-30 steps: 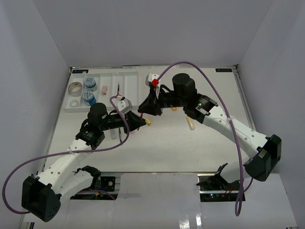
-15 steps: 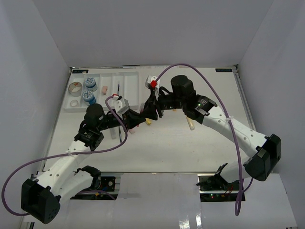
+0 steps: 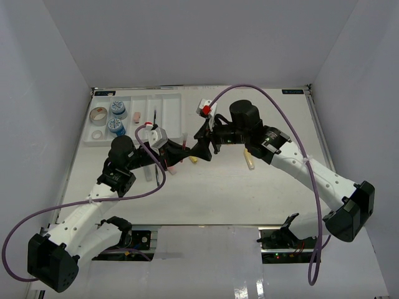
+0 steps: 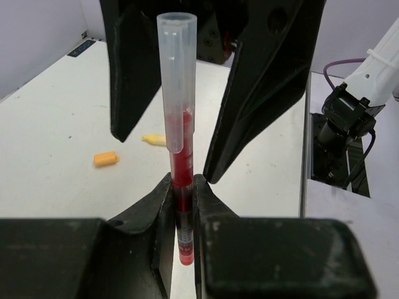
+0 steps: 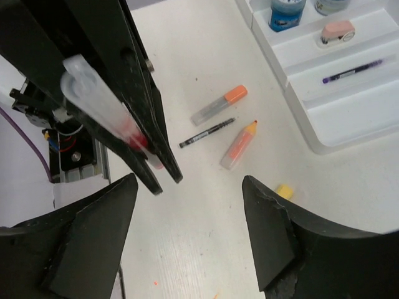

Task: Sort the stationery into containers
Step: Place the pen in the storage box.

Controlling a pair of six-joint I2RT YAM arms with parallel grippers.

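Note:
My left gripper should next swing outward, then lower and release the red pen into the dark pen's tray slot (image 3: 158, 118), outward of and below it.
My left gripper (image 4: 182, 187) is shut on a red pen (image 4: 177, 118) with a clear cap, held above the table. The pen's capped end pokes up between the spread black fingers (image 4: 134, 68) of my right gripper (image 5: 190, 180), which is open and not touching it. In the right wrist view the pen (image 5: 93, 93) sits in the left gripper's fingers (image 5: 146, 118). From above, both grippers meet mid-table, left gripper (image 3: 179, 152) and right gripper (image 3: 198, 147). The white tray (image 3: 168, 112) at the back left holds a tape roll (image 3: 98, 114), two blue-white tubs (image 3: 117, 108), a pink correction tape (image 3: 136, 116) and a dark pen (image 3: 154, 115).
On the table under the grippers lie an orange-capped marker (image 5: 218, 106), a thin black pen (image 5: 207, 132), an orange marker (image 5: 239, 144) and a small yellow eraser (image 5: 284, 190). Another marker (image 3: 249, 161) lies right of the grippers. The tray's corner (image 5: 324, 124) is close by.
My right gripper has opened and let go of the red pen, which stays in the left gripper. The right arm has drawn back slightly to the right.

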